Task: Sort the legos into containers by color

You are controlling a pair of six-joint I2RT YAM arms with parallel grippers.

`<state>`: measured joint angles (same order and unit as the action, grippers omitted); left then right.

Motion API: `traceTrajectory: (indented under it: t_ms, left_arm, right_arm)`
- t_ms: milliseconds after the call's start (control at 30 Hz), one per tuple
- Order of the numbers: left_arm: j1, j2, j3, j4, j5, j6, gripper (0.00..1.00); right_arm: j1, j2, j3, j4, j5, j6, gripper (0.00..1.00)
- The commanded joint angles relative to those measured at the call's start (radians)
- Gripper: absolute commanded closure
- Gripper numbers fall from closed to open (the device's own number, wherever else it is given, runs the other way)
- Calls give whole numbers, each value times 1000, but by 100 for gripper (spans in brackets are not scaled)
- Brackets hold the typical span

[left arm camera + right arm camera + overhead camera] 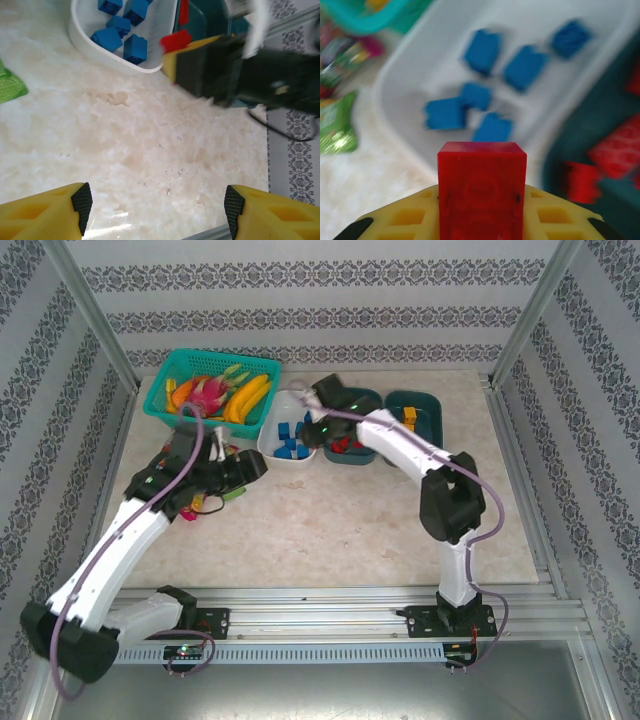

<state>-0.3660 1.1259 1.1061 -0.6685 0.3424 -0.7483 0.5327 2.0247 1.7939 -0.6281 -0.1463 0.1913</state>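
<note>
My right gripper should next swing across from the white tub's rim and go down into the dark teal tub [352,450] [590,145]. It will let go of the brick there, as it matches the red ones in that tub.
My right gripper [481,215] is shut on a red brick [481,180], which hangs over the near rim of the white tub [410,65]. Several blue bricks [482,50] lie in that tub. To its right stands a dark teal tub [580,125] with red bricks [615,150] in it. From above, the right gripper [318,430] sits between the white tub [272,445] and the teal tub [365,455]. A second teal tub [432,400] holds yellow-orange bricks [410,417]. My left gripper [157,205] [250,468] is open over bare table, with nothing between its fingers, left of the tubs.
A turquoise mesh basket [165,390] of fruit stands at the back left. Colourful snack bags [200,505] lie by the left gripper, and a green one [10,87] shows at the left edge. Metal rails edge the table at front and right.
</note>
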Motion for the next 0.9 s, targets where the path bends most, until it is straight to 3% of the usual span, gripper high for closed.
traceTrajectory:
  t_ms: [0,233,433,667,867]
  left_arm:
    - [-46,106,92,136,44,22,27]
    - [-81,338,214,274,69,3,27]
    - [-82,478,370,287,79,17,27]
    - [-82,570,525,246,91,41,27]
    - [-82,579,557,215,95,55,27]
  right_arm:
    - [-99,34,68,-65,22,164,78]
    - [-209,304,463,-264,103,202,78]
    - [-249,536,771,-400,128,230,76]
    - [-277,613,772,-362,77,237,68]
    - [-281,617,768,-354,49,235,49]
